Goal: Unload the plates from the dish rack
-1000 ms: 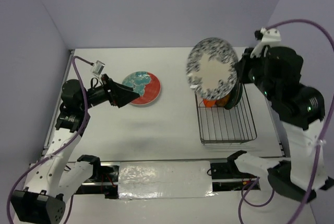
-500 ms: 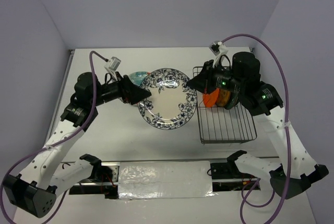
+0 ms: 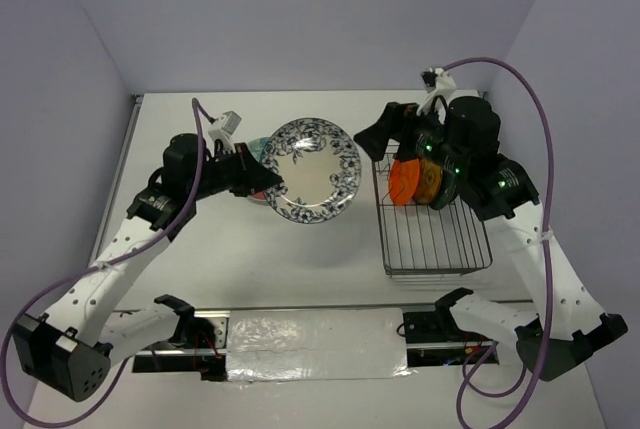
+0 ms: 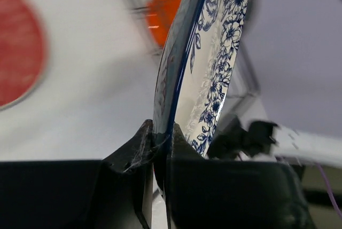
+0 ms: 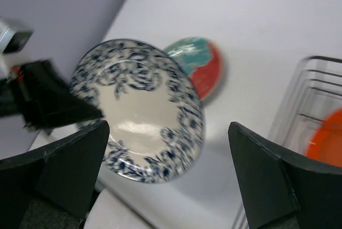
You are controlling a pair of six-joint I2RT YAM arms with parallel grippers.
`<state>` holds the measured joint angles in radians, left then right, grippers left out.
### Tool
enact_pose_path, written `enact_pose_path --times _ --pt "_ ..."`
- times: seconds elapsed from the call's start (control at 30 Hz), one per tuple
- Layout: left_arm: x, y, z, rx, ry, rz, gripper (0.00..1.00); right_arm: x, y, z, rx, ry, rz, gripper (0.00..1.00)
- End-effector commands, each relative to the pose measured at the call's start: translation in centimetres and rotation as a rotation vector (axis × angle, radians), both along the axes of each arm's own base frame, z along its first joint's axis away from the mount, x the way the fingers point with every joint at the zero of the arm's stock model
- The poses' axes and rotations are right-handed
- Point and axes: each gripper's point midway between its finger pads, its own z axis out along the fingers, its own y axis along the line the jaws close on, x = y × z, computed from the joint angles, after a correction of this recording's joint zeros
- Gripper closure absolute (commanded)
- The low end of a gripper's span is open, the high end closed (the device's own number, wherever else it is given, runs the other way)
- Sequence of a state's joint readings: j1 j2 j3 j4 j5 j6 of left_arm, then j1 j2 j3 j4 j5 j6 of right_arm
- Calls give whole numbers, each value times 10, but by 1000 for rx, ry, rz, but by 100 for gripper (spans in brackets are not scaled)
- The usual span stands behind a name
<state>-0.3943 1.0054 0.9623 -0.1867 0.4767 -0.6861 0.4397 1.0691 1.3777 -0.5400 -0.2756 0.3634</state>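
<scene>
My open right gripper will swing over to the rack next, turn downward and go down onto the upper rim of the dark plate (image 3: 446, 190), because it still stands there.
A white plate with a blue floral rim (image 3: 312, 169) hangs tilted above the table between the arms. My left gripper (image 3: 272, 186) is shut on its left edge; in the left wrist view the rim (image 4: 214, 79) sits pinched between the jaws of my left gripper (image 4: 160, 139). My right gripper (image 3: 381, 133) stands open just right of the plate, apart from it; its wrist view shows the floral plate (image 5: 139, 106) beyond the wide-spread gripper (image 5: 169, 127). The grey wire dish rack (image 3: 437, 239) holds an upright orange plate (image 3: 403, 181) with an amber plate and a dark plate (image 3: 449, 184) to its right.
A teal-and-red plate (image 3: 256, 148) lies flat on the table, mostly hidden under the floral plate; it shows as (image 5: 203, 63) in the right wrist view. The rack's near half (image 3: 435, 249) holds nothing. Purple walls close in the back and sides.
The floral plate has passed from my right gripper to my left. The left shut on its edge; the right moved toward the left arm and opened.
</scene>
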Motion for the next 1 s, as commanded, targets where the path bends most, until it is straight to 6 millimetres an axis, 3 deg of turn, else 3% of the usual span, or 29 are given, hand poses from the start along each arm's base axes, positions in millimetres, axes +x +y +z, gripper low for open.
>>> enact_pose_path --times 0.0,0.07,0.1,0.13,0.17,0.27,0.4,0.53,0.6,0.7,0.9,0.93,0.97 --pt "56 57 -1 70 69 397 100 28 -75 -2 -101 18 -427 0" --pt "80 89 -8 53 132 518 100 29 -101 -11 -152 27 -525 0" --pt "95 97 -20 53 169 547 100 28 -104 -15 -164 32 -527 0" --pt "105 109 -20 26 186 567 100 22 -105 -18 -165 28 -511 0" --pt "125 111 -26 17 191 560 100 20 -104 -23 -181 25 -493 0" --pt "160 116 -44 -2 253 533 100 10 -111 -23 -200 13 -502 0" --pt "187 118 -76 2 332 510 100 4 -110 -27 -209 10 -474 0" --pt "194 111 -101 -23 378 474 95 4 -111 -28 -227 5 -468 0" --pt "192 108 -116 -35 410 461 83 7 -112 -27 -244 3 -473 0" --pt "187 105 -135 -36 456 454 74 12 -115 -29 -290 19 -482 0" --pt "153 96 -171 -1 526 465 40 26 -131 -39 -422 88 -521 0" --pt "146 95 -178 6 538 463 13 25 -137 -42 -462 111 -538 0" --pt "142 92 -182 15 545 453 1 34 -155 -53 -553 146 -623 0"
